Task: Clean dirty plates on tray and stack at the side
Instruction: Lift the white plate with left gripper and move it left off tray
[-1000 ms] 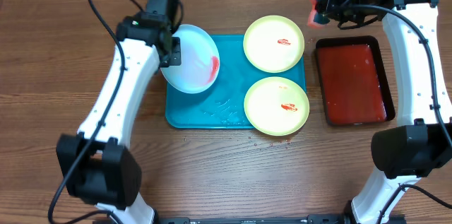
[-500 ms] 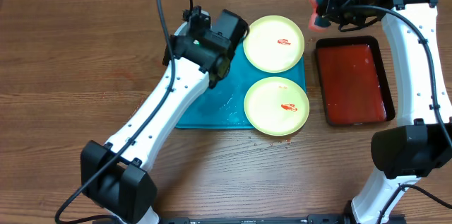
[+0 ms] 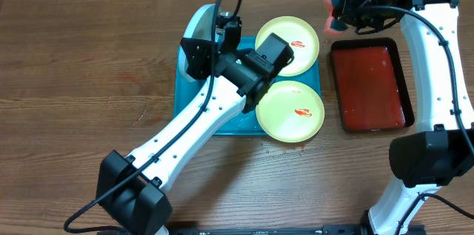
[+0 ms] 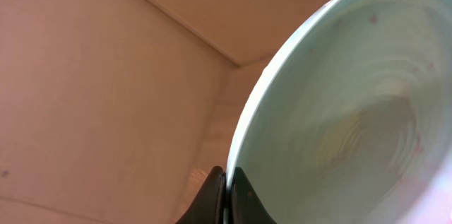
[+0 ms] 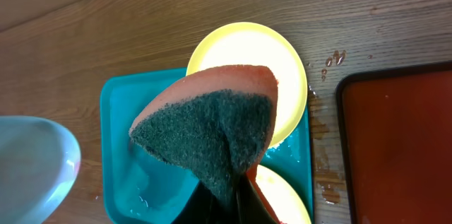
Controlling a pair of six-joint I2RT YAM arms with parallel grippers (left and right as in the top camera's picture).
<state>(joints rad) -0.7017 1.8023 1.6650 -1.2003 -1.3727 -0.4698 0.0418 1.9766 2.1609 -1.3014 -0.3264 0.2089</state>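
Note:
Bare wood beside the teal tray lies to the left in the overhead view and lower down, so my left gripper should go that way and release the plate.
My left gripper (image 3: 216, 30) is shut on the rim of the pale blue-white plate (image 3: 195, 20) and holds it raised and tilted above the back left of the teal tray (image 3: 183, 93). The left wrist view shows the fingers (image 4: 227, 197) pinching the plate's rim (image 4: 339, 111). Two yellow-green plates, each with a red smear, lie on the tray's right side, one behind (image 3: 287, 45) and one in front (image 3: 290, 111). My right gripper (image 3: 342, 5) is shut on an orange sponge with a green scouring face (image 5: 212, 125), held high behind the tray's back right corner.
A smaller dark red, black-rimmed tray (image 3: 370, 85) lies right of the teal tray. My left arm (image 3: 222, 101) crosses above the teal tray's middle. Water drops spot the wood near the tray's front (image 3: 285, 148).
My left arm has swung right and up with the pale blue-white plate, from the tray's left edge to above its back left. The right arm has not moved.

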